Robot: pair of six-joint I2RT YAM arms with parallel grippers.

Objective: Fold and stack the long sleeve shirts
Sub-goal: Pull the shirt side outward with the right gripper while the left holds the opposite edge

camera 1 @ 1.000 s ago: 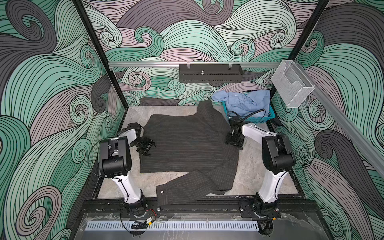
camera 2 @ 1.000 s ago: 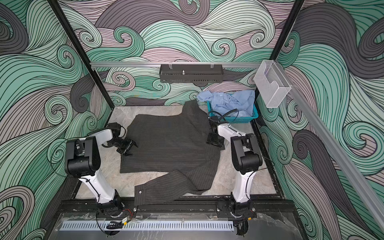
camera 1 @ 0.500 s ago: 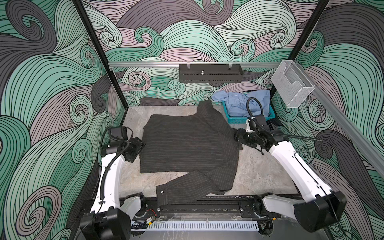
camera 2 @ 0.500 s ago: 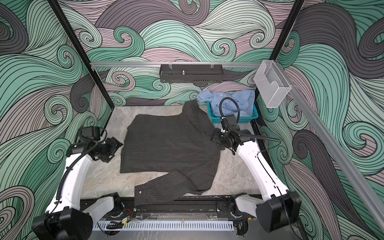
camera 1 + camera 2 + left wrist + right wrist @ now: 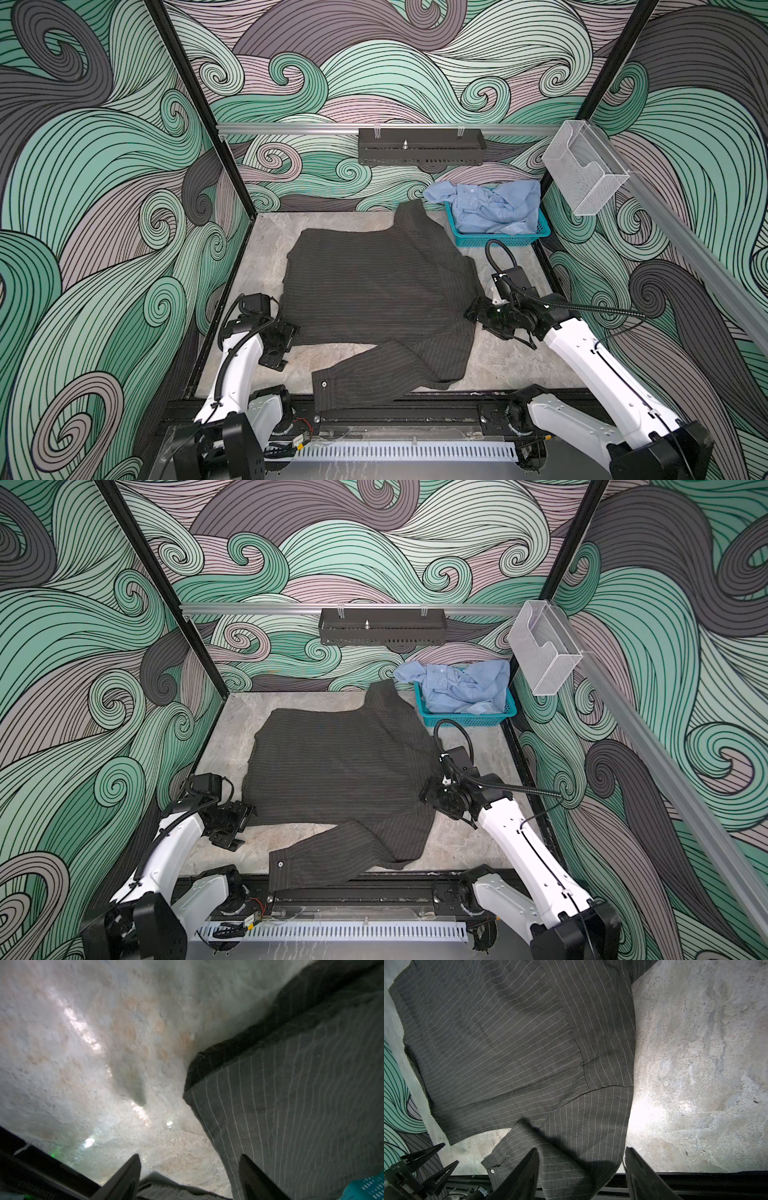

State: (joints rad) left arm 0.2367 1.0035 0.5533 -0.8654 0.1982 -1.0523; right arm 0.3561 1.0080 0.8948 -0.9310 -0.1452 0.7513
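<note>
My left gripper moves down along the dark shirt's front edge onto its near corner (image 5: 195,1090) next, because that corner still lies beyond my open fingers.
A dark charcoal pinstriped shirt (image 5: 374,291) (image 5: 336,771) lies spread flat on the table in both top views. One sleeve crosses its front, and the cuff (image 5: 328,390) reaches over the front frame. A light blue shirt (image 5: 490,208) (image 5: 461,683) lies crumpled in the basket. My left gripper (image 5: 291,347) (image 5: 244,827) (image 5: 189,1156) is open at the dark shirt's front left corner (image 5: 301,1095), with bare table between its fingers. My right gripper (image 5: 473,320) (image 5: 428,796) (image 5: 581,1149) is open over the shirt's right edge (image 5: 519,1043).
The teal mesh basket (image 5: 498,240) (image 5: 469,719) stands at the back right corner. A black perforated tray (image 5: 419,147) hangs on the back rail, and a white wire-mesh holder (image 5: 586,174) on the right rail. A black frame bar (image 5: 415,409) runs along the table's front edge.
Both grippers have moved toward the front along the dark shirt's two sides, and their jaws have widened. The shirt lies as before.
</note>
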